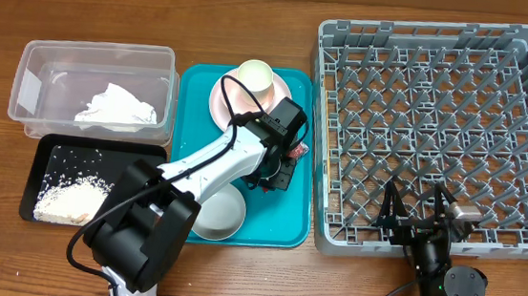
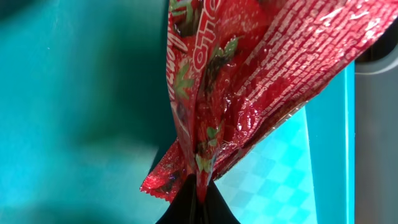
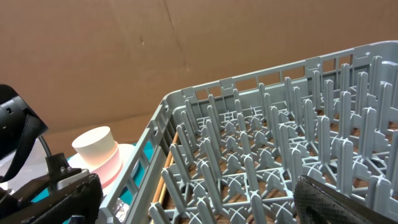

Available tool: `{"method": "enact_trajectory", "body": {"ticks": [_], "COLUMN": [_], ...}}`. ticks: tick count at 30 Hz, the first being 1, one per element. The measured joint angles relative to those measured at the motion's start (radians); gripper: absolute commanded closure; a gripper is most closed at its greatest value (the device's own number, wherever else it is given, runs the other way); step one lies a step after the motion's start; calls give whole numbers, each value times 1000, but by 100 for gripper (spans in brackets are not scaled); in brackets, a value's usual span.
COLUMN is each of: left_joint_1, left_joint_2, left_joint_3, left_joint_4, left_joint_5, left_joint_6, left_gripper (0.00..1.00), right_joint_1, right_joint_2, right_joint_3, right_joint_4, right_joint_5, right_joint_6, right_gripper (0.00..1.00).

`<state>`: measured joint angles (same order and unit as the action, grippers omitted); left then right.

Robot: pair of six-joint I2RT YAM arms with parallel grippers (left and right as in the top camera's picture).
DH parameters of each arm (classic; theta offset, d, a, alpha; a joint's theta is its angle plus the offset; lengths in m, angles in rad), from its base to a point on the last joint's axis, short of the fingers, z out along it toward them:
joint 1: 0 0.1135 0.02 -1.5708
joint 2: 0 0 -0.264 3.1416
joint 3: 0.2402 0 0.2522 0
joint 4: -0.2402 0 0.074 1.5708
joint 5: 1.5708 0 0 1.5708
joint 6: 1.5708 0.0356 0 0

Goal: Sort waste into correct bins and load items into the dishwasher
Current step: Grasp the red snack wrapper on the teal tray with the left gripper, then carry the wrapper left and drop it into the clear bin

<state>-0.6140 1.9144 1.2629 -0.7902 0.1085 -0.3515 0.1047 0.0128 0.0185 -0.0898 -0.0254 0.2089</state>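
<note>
The tub holds the napkin, so my left gripper should next lift, swing left in the overhead view to the clear tub and release the wrapper (image 1: pixel 297 149) there.
My left gripper (image 2: pixel 199 198) is shut on the lower edge of the red snack wrapper (image 2: pixel 236 81), just above the teal tray; in the overhead view it (image 1: pixel 276 176) is at the tray's right side, with the wrapper (image 1: pixel 297 149) partly showing. The cream cup (image 1: pixel 254 75) sits on a pale pink bowl (image 1: pixel 222 104). A whitish-grey bowl (image 1: pixel 222 211) lies at the tray's front. The white napkin (image 1: pixel 116 108) is in the clear tub (image 1: pixel 29 89). Rice (image 1: pixel 70 196) lies in the black tray (image 1: pixel 43 153). My right gripper (image 1: pixel 418 211) is open and empty at the grey dish rack's (image 1: pixel 439 115) front edge.
The teal tray (image 1: pixel 198 85) lies between the bins and the rack; its floor fills the left wrist view (image 2: pixel 74 93). The right wrist view shows the rack's pegs (image 3: pixel 280 155), with the cup (image 3: pixel 93 146) beyond its left wall. Bare wooden table surrounds everything.
</note>
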Motion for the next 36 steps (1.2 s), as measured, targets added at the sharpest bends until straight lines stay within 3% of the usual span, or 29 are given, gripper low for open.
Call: {"method": "enact_trajectory", "body": {"ticks": [9,15,23,36], "left_joint_1": [4,77,336,706], "left_joint_2": [-14,-135,-250,-187], "left_joint_3": [119,260,296,204], "left_joint_4": [-167,-254,-329,-234], "left_joint_5": [2,-89,-257,-300], "left_joint_6": [16,18,-16,-39], "left_gripper": [96,96,96,96], "right_joint_1": [0,0,0,0], "right_joint_2": [0,0,0,0], "right_joint_3": [0,0,0,0], "right_joint_4": [0,0,0,0], "right_joint_5": [0,0,0,0], "right_joint_6": [0,0,0,0], "right_gripper": [0,0,0,0]}}
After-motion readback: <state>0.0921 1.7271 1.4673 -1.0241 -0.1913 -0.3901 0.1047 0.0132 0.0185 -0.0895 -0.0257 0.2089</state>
